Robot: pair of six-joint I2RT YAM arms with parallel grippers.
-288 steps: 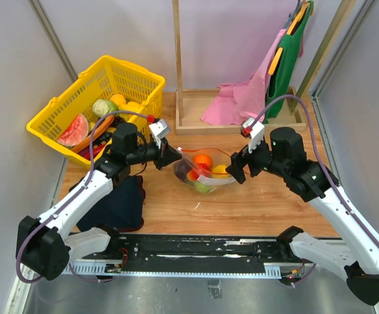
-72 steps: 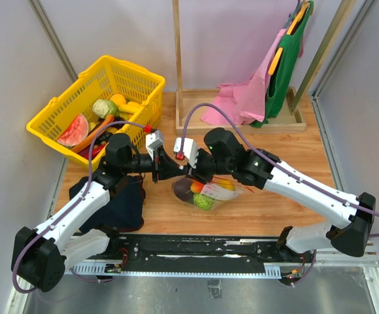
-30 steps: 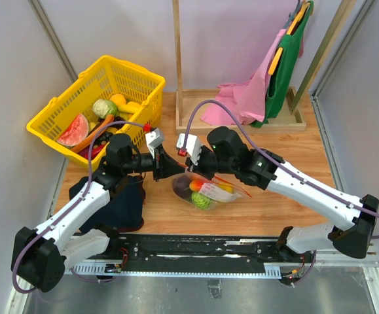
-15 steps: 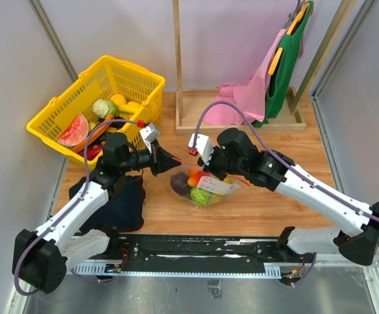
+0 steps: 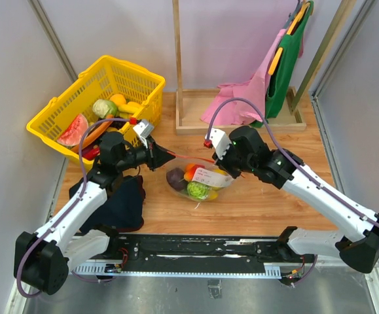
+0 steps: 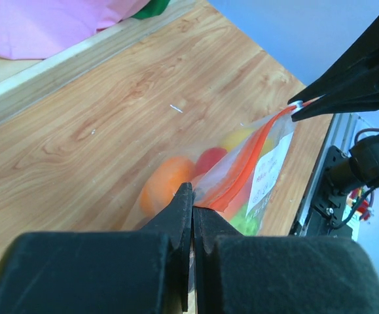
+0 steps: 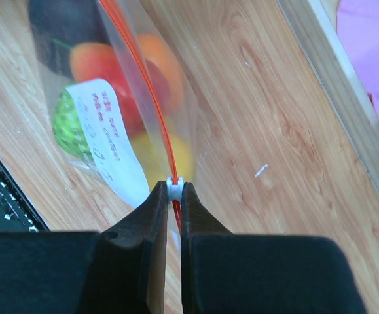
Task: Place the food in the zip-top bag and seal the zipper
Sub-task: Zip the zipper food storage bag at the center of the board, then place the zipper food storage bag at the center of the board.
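The robot's right gripper will next move away from the left gripper along the red-orange zipper (image 6: 254, 147), then down toward the table, because some of the zipper still shows past the slider (image 7: 175, 188).
The clear zip-top bag (image 5: 199, 184) hangs between my two grippers just above the wooden table. Inside lies the food: an orange piece (image 6: 162, 188), a green one (image 7: 68, 127), a yellow one (image 7: 171, 156) and a dark purple one (image 7: 63, 23). My left gripper (image 5: 170, 157) is shut on the bag's left top corner (image 6: 205, 194). The red-orange zipper (image 6: 254, 147) runs taut from there to my right gripper (image 5: 216, 162), which is shut on the small white slider (image 7: 175, 188). A white label (image 7: 107, 127) sits on the bag's side.
A yellow basket (image 5: 140, 80) with more toy fruit stands at the back left. A dark cloth (image 5: 120, 199) lies under the left arm. A wooden rack (image 5: 196, 121) holds a pink cloth (image 5: 241, 98) and a green garment (image 5: 287, 55) at the back.
My right gripper has slid rightwards along the zipper, away from the left gripper. The left gripper has drawn back a little to the left, and the strip now stretches taut between them.
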